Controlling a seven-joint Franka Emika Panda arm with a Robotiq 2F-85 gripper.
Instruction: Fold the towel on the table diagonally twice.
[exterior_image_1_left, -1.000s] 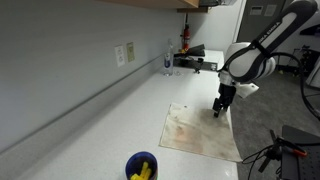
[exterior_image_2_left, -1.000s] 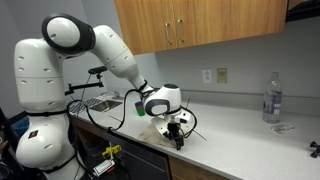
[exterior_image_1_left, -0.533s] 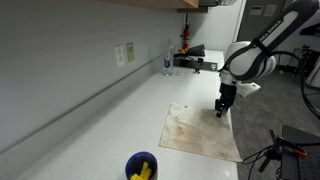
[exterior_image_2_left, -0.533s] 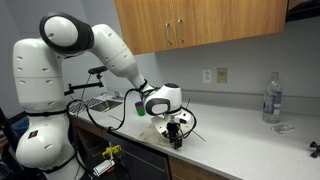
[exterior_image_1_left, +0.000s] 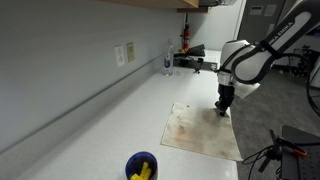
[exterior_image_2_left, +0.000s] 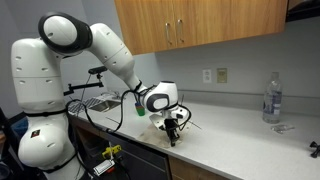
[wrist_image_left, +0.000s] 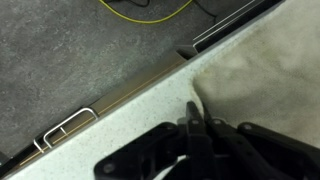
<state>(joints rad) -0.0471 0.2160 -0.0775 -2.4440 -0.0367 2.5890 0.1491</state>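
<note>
The towel lies unfolded, so the robot will next carry the towel's pinched corner in its gripper diagonally across the towel (exterior_image_1_left: 200, 132) to the towel's corner nearest the blue cup and let it go.
A beige, stained towel (exterior_image_1_left: 200, 132) lies flat on the white counter near its front edge, and also shows in the wrist view (wrist_image_left: 270, 80). My gripper (exterior_image_1_left: 224, 111) points straight down at the towel's far corner by the counter edge, also seen from the other side (exterior_image_2_left: 170, 139). In the wrist view the gripper (wrist_image_left: 195, 113) has its two black fingers pressed together, with the towel's edge pinched between the tips. Part of the towel is hidden behind the arm in an exterior view.
A blue cup (exterior_image_1_left: 141, 166) holding yellow items stands at the near end of the counter. A water bottle (exterior_image_1_left: 167, 62) (exterior_image_2_left: 270, 98) stands near the wall. The counter edge (wrist_image_left: 120, 95) runs just beside the gripper, with yellow cable (wrist_image_left: 150, 12) on the floor below.
The fingers have gone from open to shut at the towel's corner. The arm has barely shifted.
</note>
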